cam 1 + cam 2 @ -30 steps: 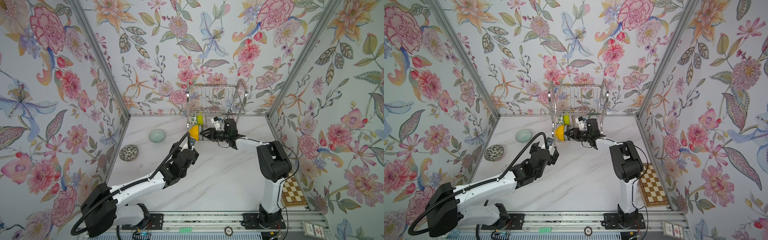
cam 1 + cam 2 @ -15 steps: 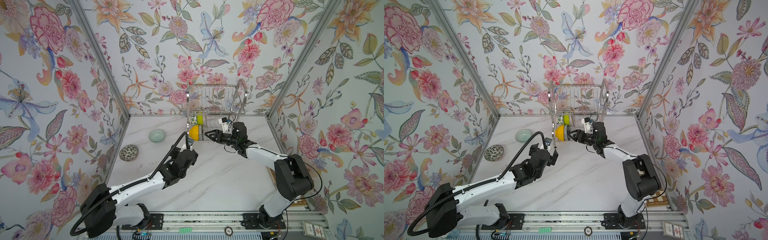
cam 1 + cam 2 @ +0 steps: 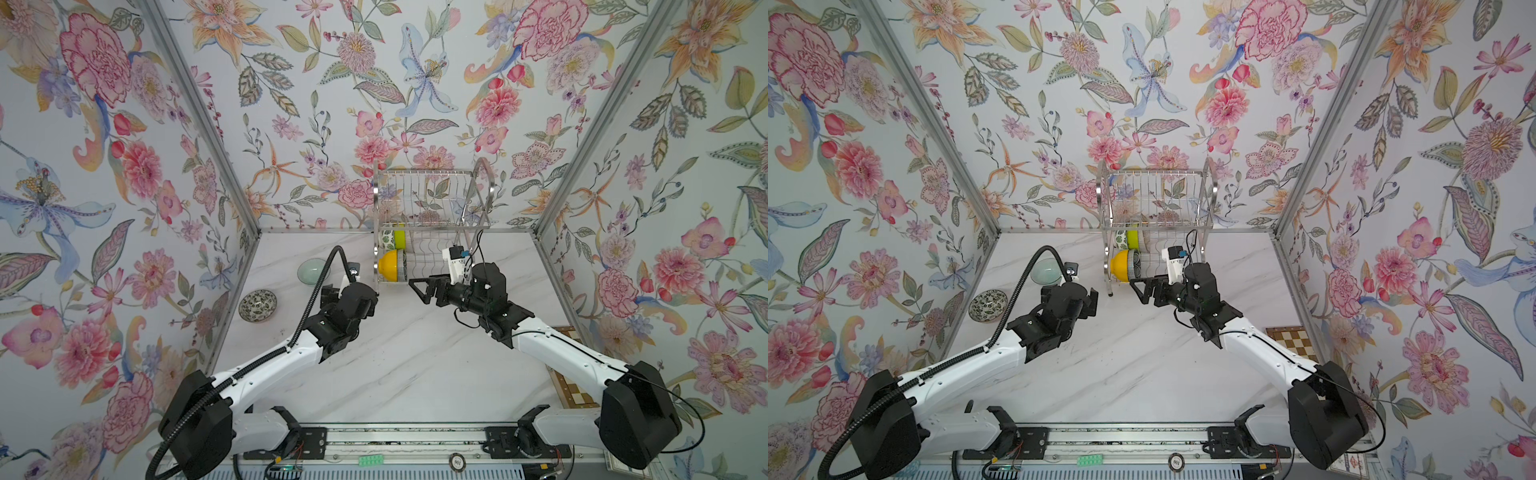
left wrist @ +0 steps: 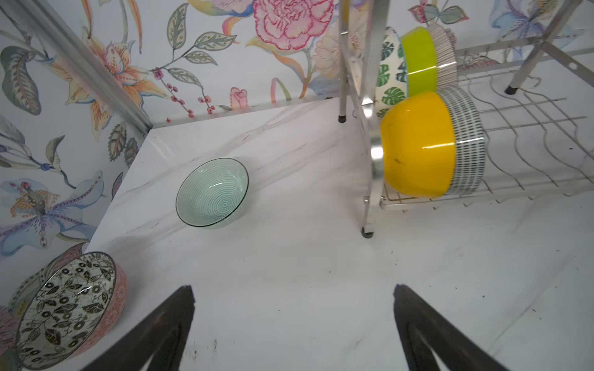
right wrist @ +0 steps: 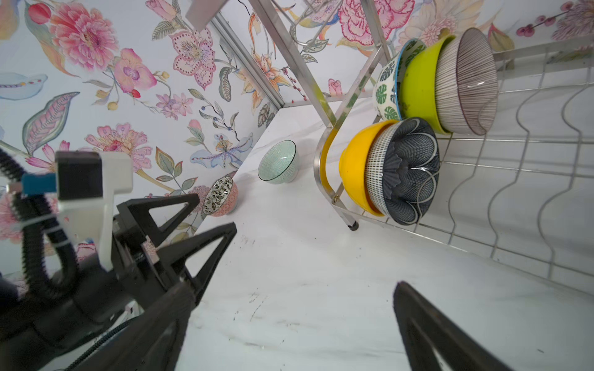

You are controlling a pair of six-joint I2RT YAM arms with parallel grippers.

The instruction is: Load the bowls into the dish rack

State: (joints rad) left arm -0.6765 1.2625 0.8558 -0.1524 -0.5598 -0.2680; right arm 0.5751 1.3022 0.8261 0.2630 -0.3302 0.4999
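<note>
My left gripper reaches outward and down to the pale celadon bowl next, onto its rack-side rim (image 4: 248,182), where bare table leaves room.
The dish rack (image 3: 432,195) stands against the back wall. On its lower tier stand, on edge, an orange-yellow bowl (image 3: 388,264) with a dark navy flower bowl (image 5: 405,170) against it. Behind them are a green-leaf white bowl (image 4: 390,74), a lime green bowl (image 5: 418,80) and a striped bowl (image 5: 466,80). A pale celadon bowl (image 3: 312,271) and a black-white speckled bowl (image 3: 257,305) sit on the table to the left. My right gripper (image 3: 417,291) is open and empty just in front of the rack. My left gripper (image 4: 294,289) is open and empty over bare table.
A wooden chessboard (image 3: 1291,343) lies at the table's right edge beside my right arm. The rack's front left leg (image 4: 366,233) stands close ahead of my left gripper. Floral walls (image 3: 124,208) close in the left, back and right sides.
My right gripper has opened and drawn back from the rack toward the front, leaving the dark navy flower bowl beside the orange-yellow one. Its arm swung out to the right. The left arm has moved a little to the left, away from the rack.
</note>
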